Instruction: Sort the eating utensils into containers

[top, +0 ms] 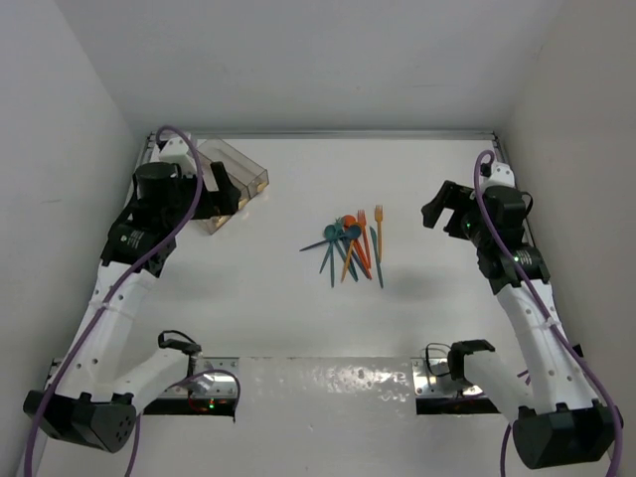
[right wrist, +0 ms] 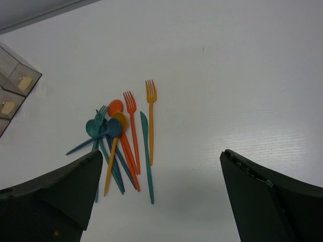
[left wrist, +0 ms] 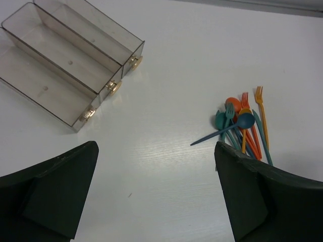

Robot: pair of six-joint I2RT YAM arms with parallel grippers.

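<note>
The blue spoon's handle [top: 316,244] [left wrist: 206,138] juts from the pile, below my left gripper and to its right in the top view. My left gripper moves down onto it next.
A pile of thin plastic utensils [top: 353,248] in teal, blue, orange and red lies at the table's middle; it also shows in the left wrist view [left wrist: 242,126] and the right wrist view [right wrist: 123,138]. The clear three-compartment tray [top: 238,179] sits at the back left, partly hidden by my left arm; in the left wrist view [left wrist: 65,60] its compartments look empty. My left gripper [top: 224,194] is open and empty above the table beside the tray. My right gripper [top: 442,209] is open and empty, to the right of the pile.
White walls close in the table on the left, right and back. The arm bases [top: 209,383] and their mounting plates sit along the near edge.
</note>
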